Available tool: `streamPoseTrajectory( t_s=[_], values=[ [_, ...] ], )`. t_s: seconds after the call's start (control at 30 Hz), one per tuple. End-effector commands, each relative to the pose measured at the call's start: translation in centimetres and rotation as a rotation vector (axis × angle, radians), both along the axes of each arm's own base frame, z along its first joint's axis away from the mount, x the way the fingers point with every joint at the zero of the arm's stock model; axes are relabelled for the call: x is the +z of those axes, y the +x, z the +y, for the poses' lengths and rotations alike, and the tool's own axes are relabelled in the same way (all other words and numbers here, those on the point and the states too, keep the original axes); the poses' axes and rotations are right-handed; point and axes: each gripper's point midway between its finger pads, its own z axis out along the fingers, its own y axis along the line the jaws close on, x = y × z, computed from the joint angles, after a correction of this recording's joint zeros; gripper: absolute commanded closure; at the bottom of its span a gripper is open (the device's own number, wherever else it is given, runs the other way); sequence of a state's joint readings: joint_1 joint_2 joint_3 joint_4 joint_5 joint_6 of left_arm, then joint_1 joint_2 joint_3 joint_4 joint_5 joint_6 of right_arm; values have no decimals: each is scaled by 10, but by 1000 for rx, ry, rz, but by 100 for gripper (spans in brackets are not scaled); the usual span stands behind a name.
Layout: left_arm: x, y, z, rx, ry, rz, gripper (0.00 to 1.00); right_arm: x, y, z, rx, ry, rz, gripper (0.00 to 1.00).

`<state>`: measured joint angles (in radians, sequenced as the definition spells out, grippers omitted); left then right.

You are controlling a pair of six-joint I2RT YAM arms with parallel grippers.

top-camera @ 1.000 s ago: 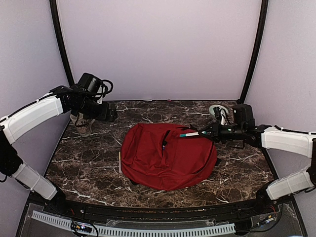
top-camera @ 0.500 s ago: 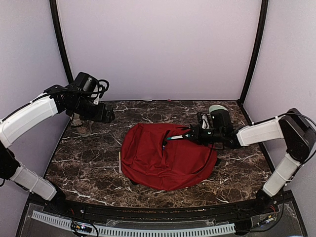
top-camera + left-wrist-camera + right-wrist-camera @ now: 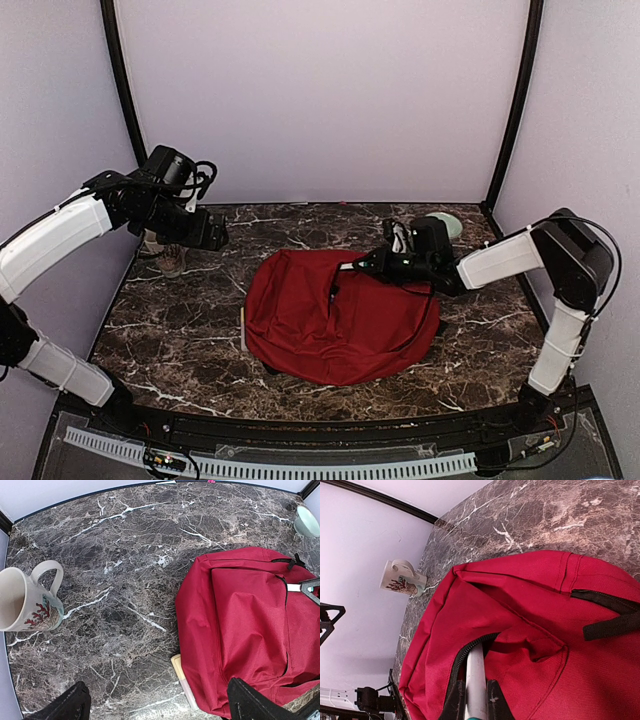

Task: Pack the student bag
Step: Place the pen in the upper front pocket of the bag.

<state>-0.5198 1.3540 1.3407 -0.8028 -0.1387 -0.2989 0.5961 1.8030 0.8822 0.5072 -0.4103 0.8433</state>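
The white pen's body still sticks out, so my right gripper will push it left in the top view, deeper into the bag's zipper opening (image 3: 465, 652) next.
The red student bag (image 3: 340, 320) lies flat in the middle of the marble table and also shows in the left wrist view (image 3: 250, 625). My right gripper (image 3: 374, 262) is at the bag's far upper edge, shut on a white pen with a teal end (image 3: 476, 675). The pen's tip is pushed into the black zipper opening (image 3: 465, 652) of the bag (image 3: 545, 630); the tip is hidden inside. My left gripper (image 3: 215, 235) hangs open and empty high above the table's left side, left of the bag, its fingers (image 3: 67, 707) apart.
A white mug with a red coral print (image 3: 25, 602) stands at the far left, also in the top view (image 3: 168, 255). A cream flat strip (image 3: 187, 685) sticks out from under the bag's left edge. A pale green bowl (image 3: 445, 222) sits at the back right.
My right gripper has moved left with the pen, and the pen's tip has gone into the bag's zipper opening. The left arm has barely moved.
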Motion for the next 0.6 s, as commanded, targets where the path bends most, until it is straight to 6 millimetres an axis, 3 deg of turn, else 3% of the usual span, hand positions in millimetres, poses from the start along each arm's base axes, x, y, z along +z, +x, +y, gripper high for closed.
streamPoseTrajectory(
  t_s=[0.0,0.27,0.4,0.57],
  values=[
    [12,-5,4,4,-15,-23,2,13,4,20,54,47,-67,100],
    [12,-2,2,-2,-11,-22,2,-2,8,69,139,78,-49,100],
    [13,0,0,0,-18,-26,2,-3,2,82,165,86,-50,99],
    [8,1,-2,0,-27,-16,2,-11,-13,80,224,38,-23,74]
  ],
)
